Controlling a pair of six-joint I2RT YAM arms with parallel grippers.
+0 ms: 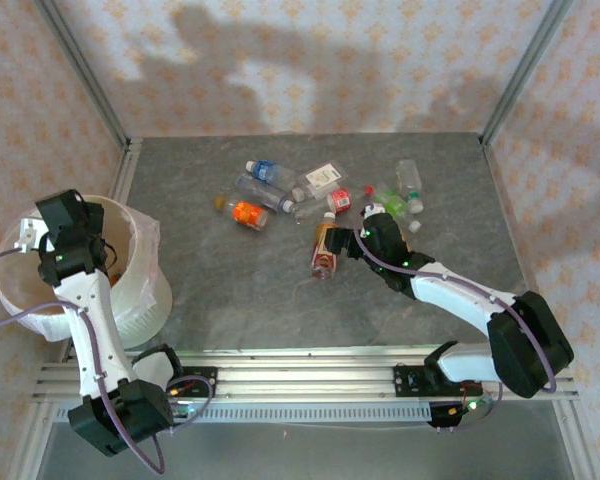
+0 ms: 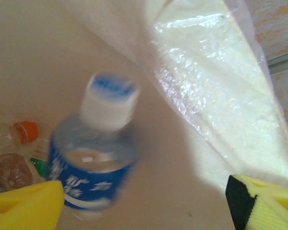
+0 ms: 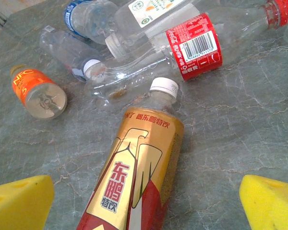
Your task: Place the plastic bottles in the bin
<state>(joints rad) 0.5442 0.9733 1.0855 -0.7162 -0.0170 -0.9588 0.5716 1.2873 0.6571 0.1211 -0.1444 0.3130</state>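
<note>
The right gripper next aligns its open fingers with the gold-labelled plastic bottle, since it lies angled below, and lowers them astride the bottle's label (image 1: 324, 257) (image 3: 119, 199).
My left gripper (image 2: 144, 211) hangs open inside the mouth of the bin (image 1: 132, 285), its yellow fingertips (image 2: 24, 206) wide apart. A blue-labelled plastic bottle (image 2: 93, 153) with a white cap is blurred just below them, free of both pads. Other bottles, one with an orange cap (image 2: 26, 132), lie at the bin's bottom. My right gripper (image 1: 352, 240) is open low over the table, its yellow pads (image 3: 271, 203) on either side of a gold-and-red labelled bottle (image 3: 139, 163) lying flat, without touching it.
Several more bottles lie scattered behind: an orange-labelled one (image 1: 248, 214), a blue-labelled one (image 1: 265, 171), a red-labelled one (image 3: 197, 40), a green-labelled one (image 1: 392, 205). The bin's thin bag liner (image 2: 206, 86) rises close on my left gripper's right. Metal frame posts (image 1: 520, 70) edge the table.
</note>
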